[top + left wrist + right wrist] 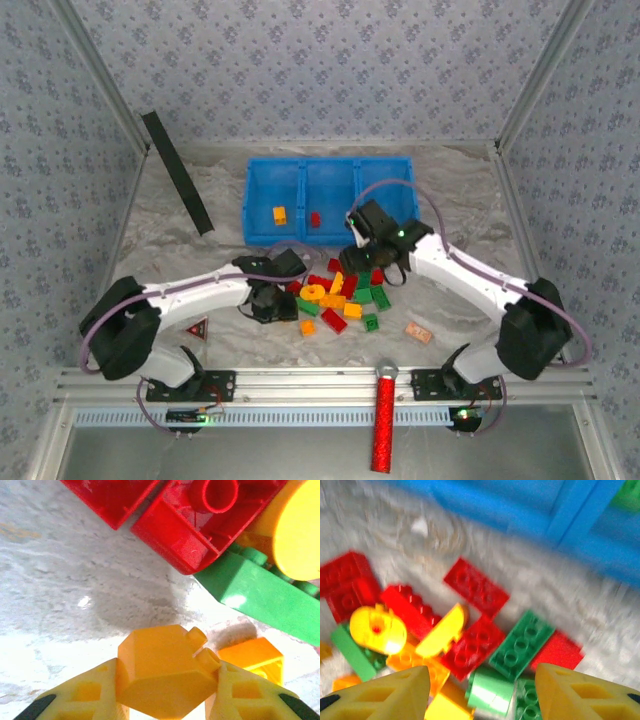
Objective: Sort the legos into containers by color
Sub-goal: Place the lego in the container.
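I will lift the orange-yellow brick with my left gripper next and carry it outward. I will release it over the orange brick's compartment [275,201], as that is outward of the gripper.
A pile of red, green and yellow legos [335,295] lies on the white cloth in front of the blue containers [303,185]. One orange brick [280,213] lies in the left compartment and one red brick [315,218] in the middle one. At the pile's left edge my left gripper [275,305] [167,702] is shut on an orange-yellow brick [167,672], just above the cloth. Red [200,525] and green [260,590] bricks lie just beyond it. My right gripper [378,262] [482,690] hangs open over the pile's right side, above a green brick [492,692], holding nothing.
A black bar [177,172] leans at the back left. A red-and-black triangle [197,327] lies by the left arm. A pale peach block [419,331] rests right of the pile. A red cylinder [383,420] stands at the front rail. Patterned walls enclose the table.
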`<state>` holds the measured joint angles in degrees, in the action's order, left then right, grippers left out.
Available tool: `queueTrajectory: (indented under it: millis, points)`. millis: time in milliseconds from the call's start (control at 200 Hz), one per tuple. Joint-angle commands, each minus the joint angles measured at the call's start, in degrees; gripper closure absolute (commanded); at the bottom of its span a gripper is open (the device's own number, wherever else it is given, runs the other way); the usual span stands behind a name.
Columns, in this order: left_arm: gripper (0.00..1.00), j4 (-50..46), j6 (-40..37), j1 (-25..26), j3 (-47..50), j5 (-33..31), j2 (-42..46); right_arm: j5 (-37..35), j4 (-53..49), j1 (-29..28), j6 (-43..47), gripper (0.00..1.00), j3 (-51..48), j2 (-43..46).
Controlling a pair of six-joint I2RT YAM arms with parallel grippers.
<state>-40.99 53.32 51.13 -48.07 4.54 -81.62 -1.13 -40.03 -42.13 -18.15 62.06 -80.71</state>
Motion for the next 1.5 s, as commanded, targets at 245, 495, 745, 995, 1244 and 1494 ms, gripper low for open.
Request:
queueTrajectory:
  millis: [245, 495, 745, 995, 1244, 1494]
  points:
    - [0.75, -5.63, -9.79, -11.86, -13.25, 1.18, 3.74, 0.46, 1.92, -14.04, -10.92, 0.39, -10.93, 4.65]
    - [0.76, -5.61, -17.35, -17.39, -30.56, -4.89, -4.94, 0.80, 5.31, -20.79, -14.58, 0.38, -12.18, 2.32]
    - [0.76, -2.12, -15.46, -21.72, -39.21, -5.48, -13.53, -1.65, 4.53, -24.82, -16.35, 0.37, -10.73, -2.00]
    - [0.76, -2.28, -16.56, -24.31, -48.49, -6.13, -25.42, -3.58, 5.36, -26.78, -15.77, 0.37, -10.47, -6.38]
    - [0.76, -3.10, -16.85, -26.40, -53.76, -6.04, -34.16, -4.72, 5.37, -27.39, -16.21, 0.37, -9.71, -9.18]
    - [0.75, -2.87, -17.38, -27.67, -54.43, -5.18, -38.39, -5.53, 4.15, -27.66, -16.12, 0.37, -8.90, -10.20]
